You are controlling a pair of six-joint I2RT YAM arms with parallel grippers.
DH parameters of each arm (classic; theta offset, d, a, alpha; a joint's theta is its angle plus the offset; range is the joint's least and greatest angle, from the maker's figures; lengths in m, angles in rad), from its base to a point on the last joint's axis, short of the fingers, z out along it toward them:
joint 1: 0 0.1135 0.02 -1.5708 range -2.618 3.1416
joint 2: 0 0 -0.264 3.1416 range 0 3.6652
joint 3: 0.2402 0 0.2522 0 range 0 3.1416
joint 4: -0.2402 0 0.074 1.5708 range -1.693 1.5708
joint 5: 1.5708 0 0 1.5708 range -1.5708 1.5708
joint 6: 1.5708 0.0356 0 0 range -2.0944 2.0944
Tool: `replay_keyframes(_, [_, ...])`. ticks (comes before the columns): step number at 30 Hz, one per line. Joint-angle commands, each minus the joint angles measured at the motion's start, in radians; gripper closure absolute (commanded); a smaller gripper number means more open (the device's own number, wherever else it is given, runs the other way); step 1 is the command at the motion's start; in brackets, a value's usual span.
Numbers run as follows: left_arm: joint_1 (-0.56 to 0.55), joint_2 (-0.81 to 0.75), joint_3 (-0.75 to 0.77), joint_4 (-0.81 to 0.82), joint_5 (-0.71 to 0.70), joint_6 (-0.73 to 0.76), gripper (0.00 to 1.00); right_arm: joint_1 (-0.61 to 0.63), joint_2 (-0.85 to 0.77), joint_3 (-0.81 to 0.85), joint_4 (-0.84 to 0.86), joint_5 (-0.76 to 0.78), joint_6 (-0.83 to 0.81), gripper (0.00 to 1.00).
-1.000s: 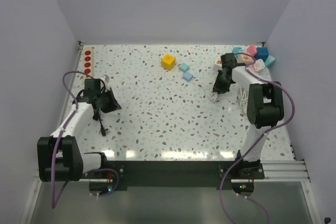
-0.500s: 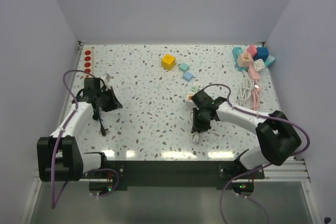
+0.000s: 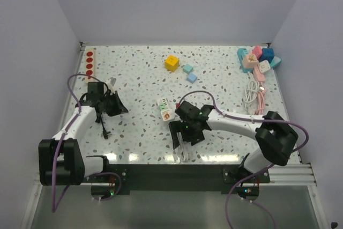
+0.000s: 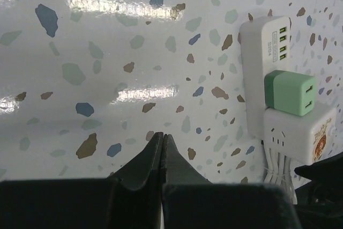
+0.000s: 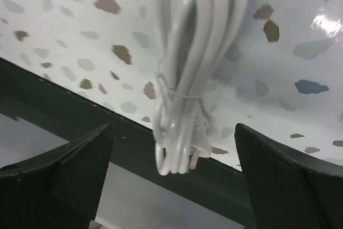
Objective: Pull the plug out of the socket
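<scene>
The robot's open right fingers straddle only the socket's cord, so the right gripper needs to move outward and to the left in the top view, around the white cube adapter (image 3: 168,116).
The white socket strip (image 3: 162,102) lies at the table's front middle; the left wrist view shows it (image 4: 257,52) at the right. A green plug (image 4: 292,92) sits in it, seen from above too (image 3: 164,108), with a white cube adapter (image 4: 300,132) beside that. The socket's bundled white cord (image 5: 187,79) runs to the front edge. My right gripper (image 3: 185,139) hangs over the bundle with its jaws wide, one finger (image 5: 69,170) on each side, not touching it. My left gripper (image 3: 119,109) is shut and empty (image 4: 162,139), well left of the socket.
A yellow cube (image 3: 171,63) and two light blue blocks (image 3: 189,73) lie at the back. Coloured blocks (image 3: 257,58) and coiled cables (image 3: 256,92) fill the back right. A red-dotted strip (image 3: 90,61) is at back left. A black object (image 3: 105,131) lies below my left gripper.
My right arm swept from the back right to the front middle, dragging the socket and cord along, then opened its jaws off the cord. The left arm barely moved.
</scene>
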Motion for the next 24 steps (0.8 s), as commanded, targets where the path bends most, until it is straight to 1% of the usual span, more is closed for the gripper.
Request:
replay_keyframes(1, [-0.011,0.003,-0.008,0.064,0.044,-0.011,1.0,0.0,-0.038,0.166,-0.114,0.097,-0.033,0.02])
replay_keyframes(2, [-0.009,0.004,-0.006,0.064,0.04,-0.011,1.0,0.001,-0.044,0.201,-0.163,0.147,-0.054,0.02])
replay_keyframes(3, [-0.011,0.003,-0.005,0.063,0.035,-0.012,1.0,0.0,-0.044,0.267,-0.18,0.161,-0.068,0.02])
replay_keyframes(5, [-0.011,0.001,-0.003,0.061,0.017,-0.017,1.0,0.001,-0.03,0.338,-0.223,0.209,-0.129,0.02])
replay_keyframes(6, [-0.009,-0.005,-0.003,0.063,0.01,-0.023,0.97,0.001,-0.018,0.404,-0.24,0.221,-0.154,0.02])
replay_keyframes(8, [-0.009,-0.02,-0.006,0.067,-0.005,-0.031,0.94,0.0,0.019,0.458,-0.277,0.241,-0.232,0.02])
replay_keyframes(11, [-0.009,-0.033,-0.02,0.083,-0.011,-0.049,0.91,0.0,0.15,0.574,-0.309,0.284,-0.321,0.02])
replay_keyframes(14, [-0.011,-0.036,-0.026,0.086,-0.007,-0.058,0.88,0.001,0.233,0.639,-0.311,0.298,-0.355,0.02])
replay_keyframes(15, [-0.009,-0.037,-0.031,0.086,-0.002,-0.06,0.88,0.0,0.259,0.686,-0.315,0.305,-0.358,0.02])
replay_keyframes(16, [-0.011,-0.042,-0.037,0.087,0.006,-0.061,0.87,0.001,0.311,0.706,-0.317,0.322,-0.357,0.02])
replay_keyframes(19, [-0.009,-0.056,-0.048,0.093,0.01,-0.072,0.85,0.001,0.388,0.768,-0.349,0.377,-0.337,0.02])
replay_keyframes(21, [-0.011,-0.063,-0.051,0.092,0.012,-0.075,0.81,0.001,0.401,0.768,-0.347,0.398,-0.329,0.02])
replay_keyframes(24, [-0.011,-0.082,-0.071,0.109,0.009,-0.084,0.75,0.001,0.421,0.745,-0.311,0.372,-0.332,0.02])
